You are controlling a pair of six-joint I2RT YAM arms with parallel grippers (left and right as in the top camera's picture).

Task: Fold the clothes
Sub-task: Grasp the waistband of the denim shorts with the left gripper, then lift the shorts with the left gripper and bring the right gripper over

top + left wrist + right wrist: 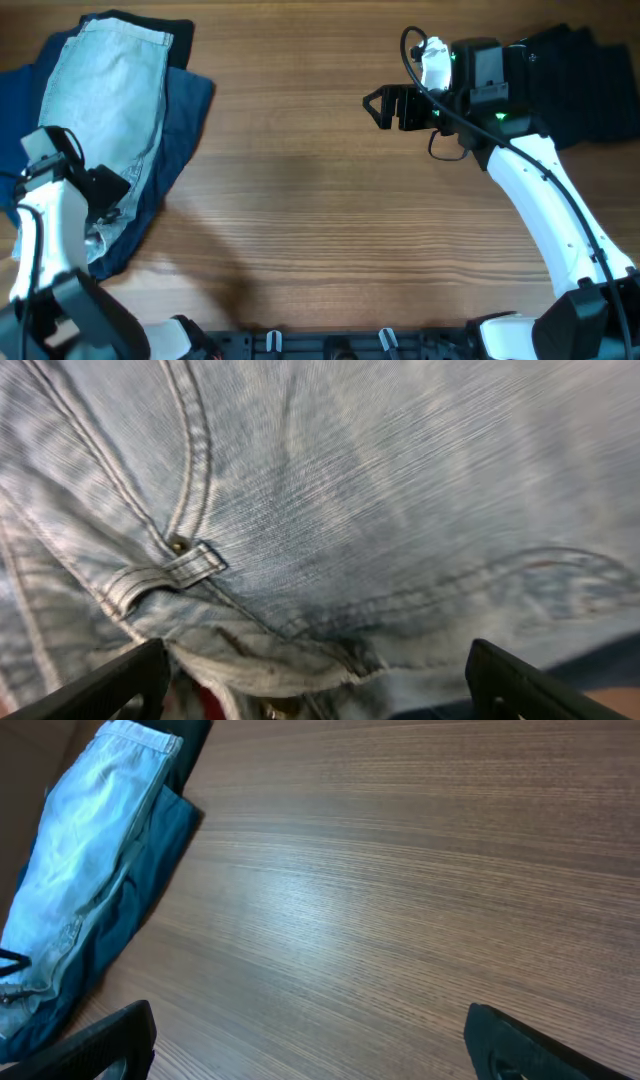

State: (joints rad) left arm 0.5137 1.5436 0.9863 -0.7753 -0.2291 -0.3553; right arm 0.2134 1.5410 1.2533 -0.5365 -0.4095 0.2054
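My left gripper will go down next onto the near edge of the denim shorts and close there, because that edge already lies between its spread fingers.
The faded light-blue denim shorts lie folded lengthwise at the far left of the table, on top of a dark blue garment. They also show in the right wrist view. My left gripper is open just over their waistband end; the left wrist view shows a belt loop, seams and the waistband edge between its spread fingers. My right gripper is open and empty above bare table at the right; its fingers frame only wood.
A black garment lies at the far right behind the right arm. A black garment edge shows under the shorts at the back left. Wooden table spans the middle.
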